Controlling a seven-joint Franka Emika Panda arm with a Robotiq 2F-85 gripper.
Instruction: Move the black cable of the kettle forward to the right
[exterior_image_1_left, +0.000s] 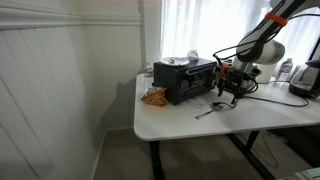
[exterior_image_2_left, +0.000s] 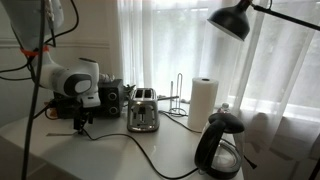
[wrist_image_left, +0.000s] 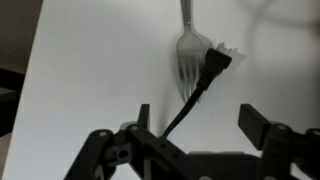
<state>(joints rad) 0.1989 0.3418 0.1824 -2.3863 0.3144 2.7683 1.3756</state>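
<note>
I will lower my gripper onto the black cable just behind its plug (wrist_image_left: 190, 103) next and close it, since the cable already runs between my open fingers.
The black cable's plug end (wrist_image_left: 212, 62) lies on the white table across the tines of a silvery fork (wrist_image_left: 190, 40). The cord runs from it toward the camera, between my fingers and close to the left one. My gripper (wrist_image_left: 200, 120) is open, low over the cable, and grips nothing. In both exterior views the gripper (exterior_image_1_left: 232, 92) (exterior_image_2_left: 80, 122) hangs next to the black toaster oven (exterior_image_1_left: 185, 80). The cable (exterior_image_2_left: 150, 155) trails over the table to the dark kettle (exterior_image_2_left: 222, 145), which also shows in an exterior view (exterior_image_1_left: 306, 78).
A shiny silver toaster (exterior_image_2_left: 143, 110) and a paper towel roll (exterior_image_2_left: 203, 100) stand behind the cable. An orange snack bag (exterior_image_1_left: 153, 97) lies by the toaster oven. The table's front edge (exterior_image_1_left: 200, 133) is close. A lamp (exterior_image_2_left: 232, 18) hangs overhead.
</note>
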